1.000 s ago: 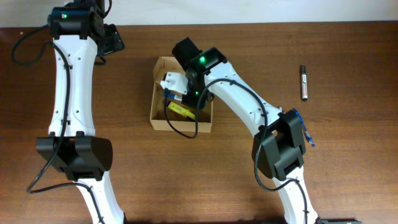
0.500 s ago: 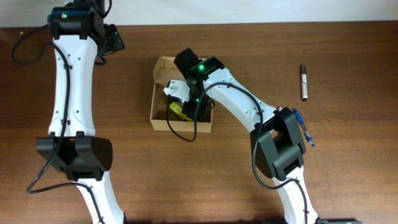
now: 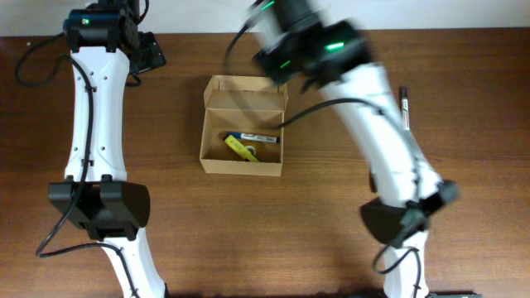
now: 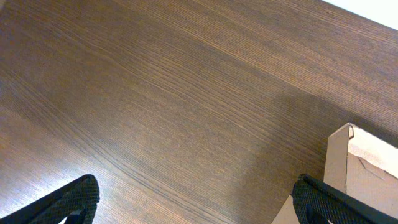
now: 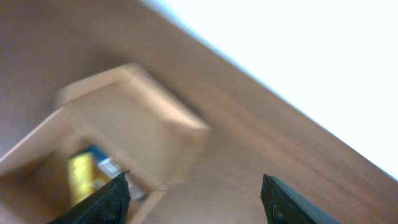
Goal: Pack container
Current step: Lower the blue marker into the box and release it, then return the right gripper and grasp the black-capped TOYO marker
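My right gripper swings down onto the marker's white body [image 3: 405,113] next, since the black marker is outside the container [image 3: 243,161], below this gripper and to its right in the overhead view.
The container [image 3: 243,161] is a tan cardboard box at the table's middle, its lid flap [image 3: 246,93] open at the far side. A yellow marker [image 3: 240,147] and a blue marker [image 3: 258,137] lie inside. My right gripper [image 5: 194,182] is open and empty, raised above the table just beyond the container [image 5: 130,118], blurred by motion; the yellow marker [image 5: 79,177] shows past its left finger. My left gripper [image 4: 196,186] is wide open over bare wood at the far left, with the container's corner [image 4: 364,165] by its right finger.
A black marker [image 3: 404,95] lies on the table at the far right, partly behind my right arm [image 3: 373,108]. My left arm [image 3: 91,99] stretches along the left side. The table's far edge meets a white wall.
My right gripper has opened, left the blue marker in the box and swung up and away toward the far edge. The left arm has not moved.
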`<state>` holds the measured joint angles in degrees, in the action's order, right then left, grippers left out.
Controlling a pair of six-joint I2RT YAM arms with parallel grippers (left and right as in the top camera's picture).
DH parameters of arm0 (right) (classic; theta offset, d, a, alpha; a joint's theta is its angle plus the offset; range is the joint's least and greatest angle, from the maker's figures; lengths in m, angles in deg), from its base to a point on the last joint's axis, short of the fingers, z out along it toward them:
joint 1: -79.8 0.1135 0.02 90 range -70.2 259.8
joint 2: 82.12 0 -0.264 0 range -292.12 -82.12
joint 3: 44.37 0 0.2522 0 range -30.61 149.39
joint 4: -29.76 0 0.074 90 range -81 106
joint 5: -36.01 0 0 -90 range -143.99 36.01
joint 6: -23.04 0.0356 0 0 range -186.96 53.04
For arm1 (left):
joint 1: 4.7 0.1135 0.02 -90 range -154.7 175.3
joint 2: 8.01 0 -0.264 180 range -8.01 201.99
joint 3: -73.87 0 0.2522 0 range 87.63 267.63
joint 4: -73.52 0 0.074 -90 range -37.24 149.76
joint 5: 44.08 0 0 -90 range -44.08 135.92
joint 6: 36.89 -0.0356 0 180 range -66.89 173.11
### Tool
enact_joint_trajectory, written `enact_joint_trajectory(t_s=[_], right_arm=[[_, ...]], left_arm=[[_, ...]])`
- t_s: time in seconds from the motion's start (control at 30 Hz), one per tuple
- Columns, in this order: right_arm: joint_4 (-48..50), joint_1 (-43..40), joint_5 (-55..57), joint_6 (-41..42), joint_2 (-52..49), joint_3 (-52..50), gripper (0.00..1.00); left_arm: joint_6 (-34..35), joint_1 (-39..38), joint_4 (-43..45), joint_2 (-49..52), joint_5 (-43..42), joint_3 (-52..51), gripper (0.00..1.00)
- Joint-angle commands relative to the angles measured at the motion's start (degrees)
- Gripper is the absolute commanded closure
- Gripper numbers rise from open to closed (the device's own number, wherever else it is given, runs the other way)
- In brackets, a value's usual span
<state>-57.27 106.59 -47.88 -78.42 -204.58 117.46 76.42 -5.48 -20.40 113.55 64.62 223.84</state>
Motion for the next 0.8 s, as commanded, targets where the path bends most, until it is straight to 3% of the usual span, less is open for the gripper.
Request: enact_joint_trajectory(t_s=[0.0,0.3,0.77], right_arm=[[-2.43,-11.08,-0.22,7.78,-1.31,-0.35,0.32],[-4.11,-29.9,-5.9,8.98,-10.08,-9.27,0.34],[-1.66,-40.33,-10.47,8.92,-13.57,-18.62,0.35]], left_arm=[[-0.7,0.09,-0.04,0.04,0.61,0.9,0.0],[-0.7,0.09,-0.04,0.04,0.61,0.9,0.0],[-0.7,0.09,-0.04,0.04,0.61,0.9,0.0]])
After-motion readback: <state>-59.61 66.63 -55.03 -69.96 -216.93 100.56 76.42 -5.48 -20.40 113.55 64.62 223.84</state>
